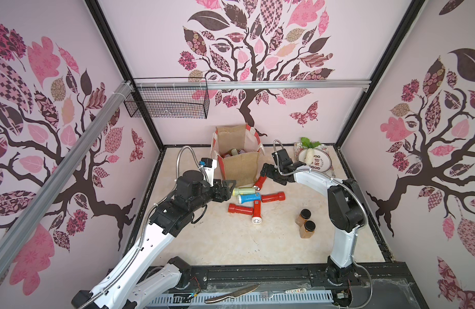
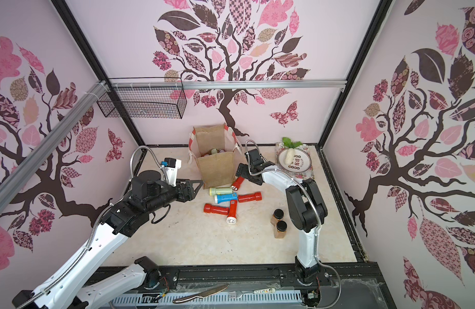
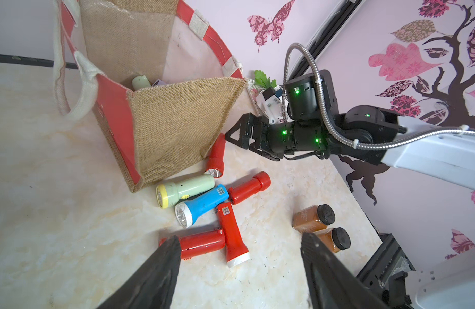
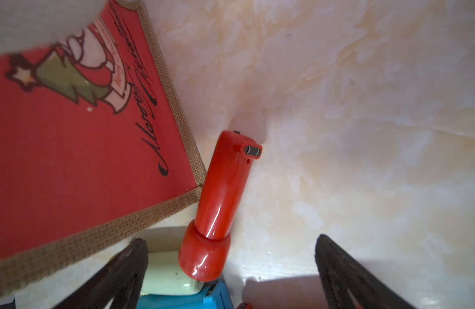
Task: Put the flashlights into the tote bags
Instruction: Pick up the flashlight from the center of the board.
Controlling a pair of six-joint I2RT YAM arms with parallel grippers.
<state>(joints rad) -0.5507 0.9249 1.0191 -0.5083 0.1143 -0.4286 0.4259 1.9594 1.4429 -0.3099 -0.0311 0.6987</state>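
Note:
My right gripper needs to lower its open fingers toward the bag next and close across the red flashlight's narrow body (image 1: 262, 180) (image 4: 225, 188), which lies below the gripper, against the corner of the bag.
The tote bag (image 1: 239, 163) (image 3: 172, 120) stands open at the back of the table with flashlights (image 1: 234, 152) inside. Several more lie just in front of it: pale green (image 1: 244, 191), blue (image 1: 248, 198) and red ones (image 1: 274, 197) (image 1: 240, 209). My right gripper (image 1: 266, 172) (image 4: 231, 239) hangs open over a red flashlight (image 4: 223, 187) lying against the bag's right corner. My left gripper (image 1: 231, 190) (image 3: 240, 238) is open and empty at the left of the pile, raised well above the table.
Two amber jars with black lids (image 1: 303, 216) (image 1: 308, 228) stand right of the pile. A plate with a white radish (image 1: 315, 160) sits at the back right. A wire basket (image 1: 168, 103) hangs on the back wall. A knife (image 1: 231, 293) lies at the front rail.

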